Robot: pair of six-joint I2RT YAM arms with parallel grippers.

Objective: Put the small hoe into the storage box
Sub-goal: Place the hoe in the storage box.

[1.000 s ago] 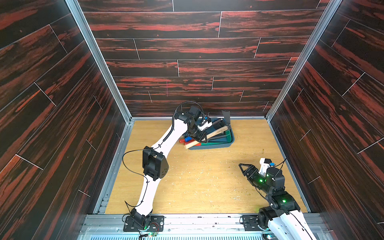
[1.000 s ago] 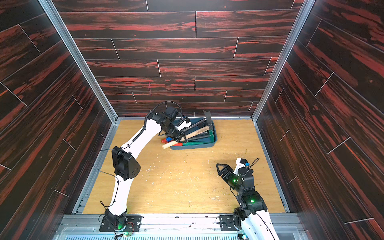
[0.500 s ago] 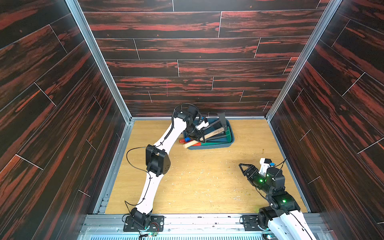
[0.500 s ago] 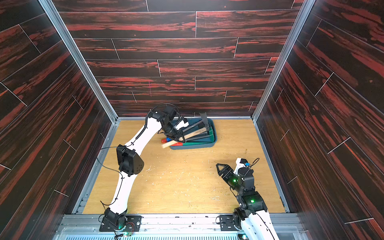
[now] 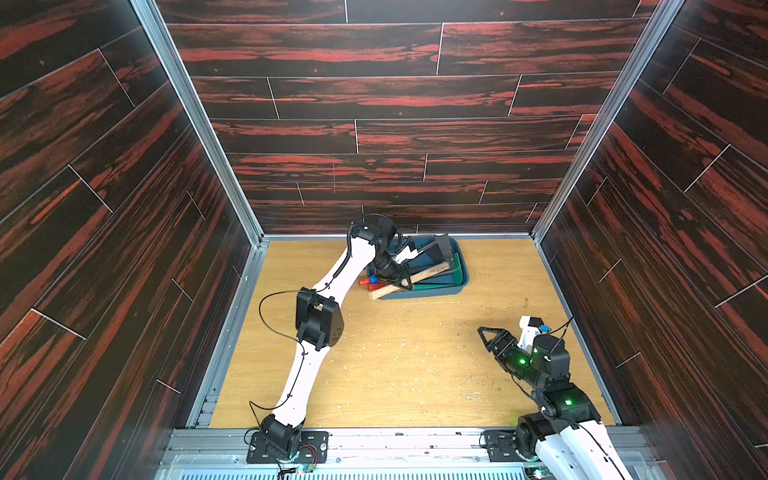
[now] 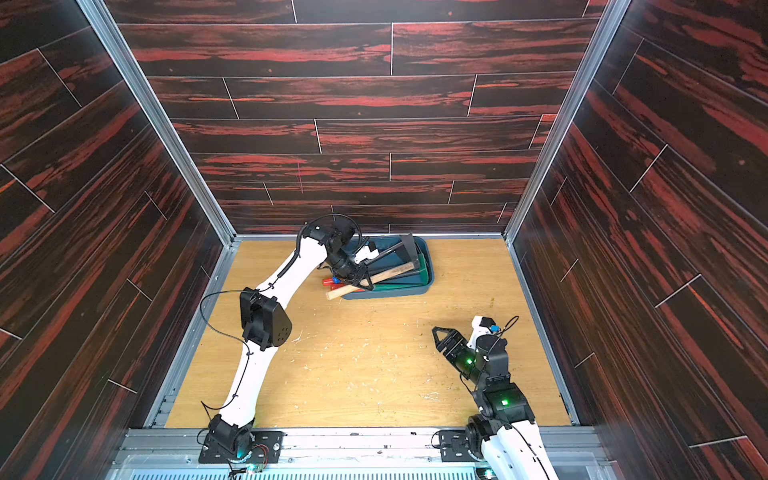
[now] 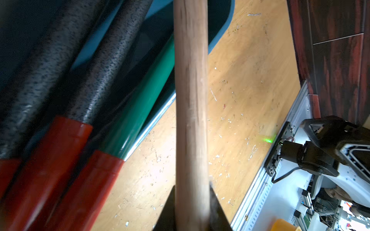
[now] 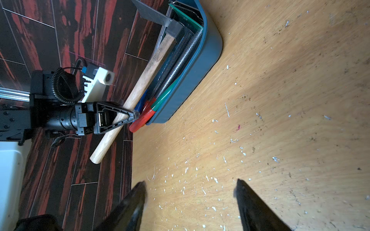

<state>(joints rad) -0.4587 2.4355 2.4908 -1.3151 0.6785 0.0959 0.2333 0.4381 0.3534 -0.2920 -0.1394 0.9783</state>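
Note:
Next, my left gripper lowers the hoe's wooden handle [image 7: 190, 100] onto the near rim of the storage box [image 7: 155, 118] below the gripper and lets go of it.
The small hoe [image 5: 428, 272] has a pale wooden handle and a dark metal head [image 5: 442, 245]. It lies slanted across the storage box [image 5: 432, 291], a teal-blue tray by the back wall, with its handle end sticking out past the box's left end. My left gripper [image 5: 405, 284] is shut on the wooden handle [image 7: 190, 100] near that end, as both top views show [image 6: 365, 284]. My right gripper [image 5: 482, 330] hangs open and empty over the floor at the front right, far from the box [image 8: 196, 66].
Several other tools lie in the box: black textured shafts [image 7: 96, 76], a green shaft [image 7: 140, 104] and red grips [image 7: 60, 160] that poke over the left rim. Dark wood-patterned walls close in three sides. White flecks litter the wooden floor [image 5: 415, 365].
The left arm's elbow has shifted slightly to the right and the hoe head has sunk a little toward the box. The right arm has not moved.

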